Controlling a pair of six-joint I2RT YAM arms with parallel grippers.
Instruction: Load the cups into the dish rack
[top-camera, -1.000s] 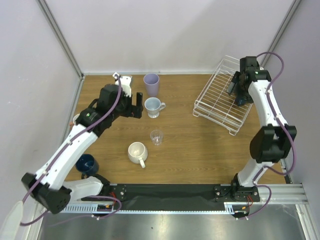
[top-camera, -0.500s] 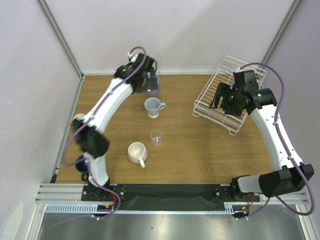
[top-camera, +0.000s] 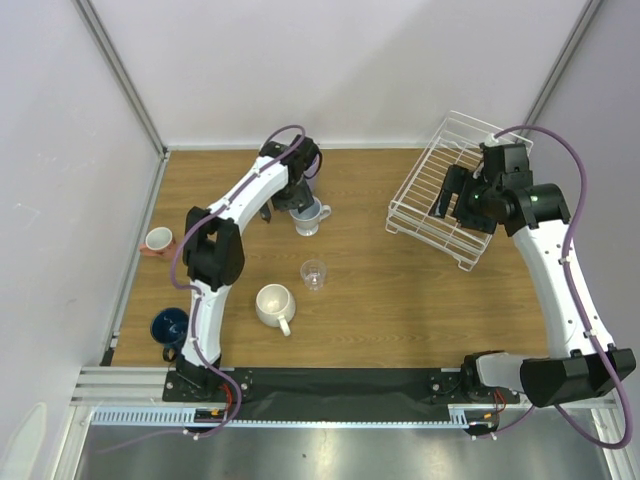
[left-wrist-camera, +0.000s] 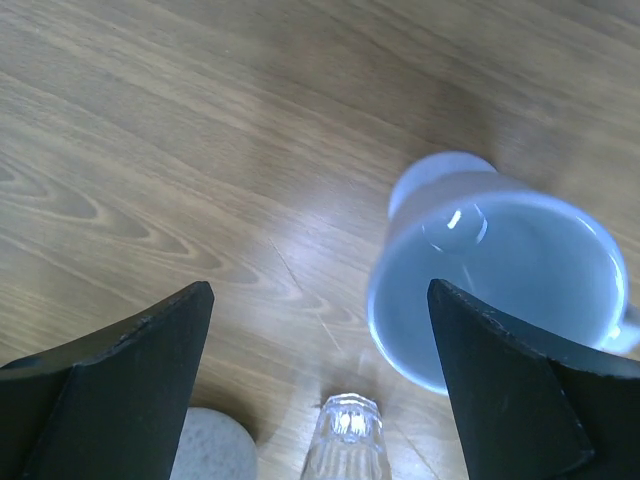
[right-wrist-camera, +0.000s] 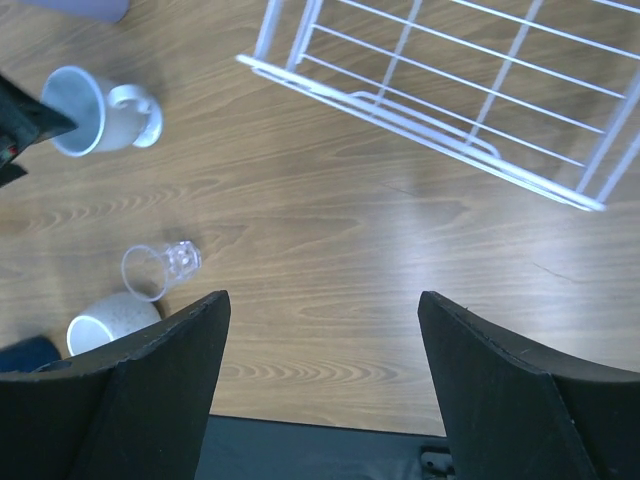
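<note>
My left gripper is open, with the pale blue-white mug's rim off-centre between its fingers, so next it needs to move toward the right in the left wrist view, onto that rim.
My left gripper hangs open just behind the pale blue-white mug, holding nothing. In the left wrist view its open jaws frame bare wood, with that mug upright at the right finger and the clear glass below. The cream mug, clear glass, navy cup and terracotta cup stand on the table. My right gripper is open and empty over the white wire dish rack. The lavender tumbler shows at the right wrist view's top edge and partly behind my left gripper in the top view.
The dish rack sits tilted at the back right corner, close to the right wall. The left arm stretches across the left half of the wooden table. A black strip runs along the near edge.
My left gripper has come down to just above the pale blue-white mug. My right gripper has risen and shifted over the dish rack, still open.
</note>
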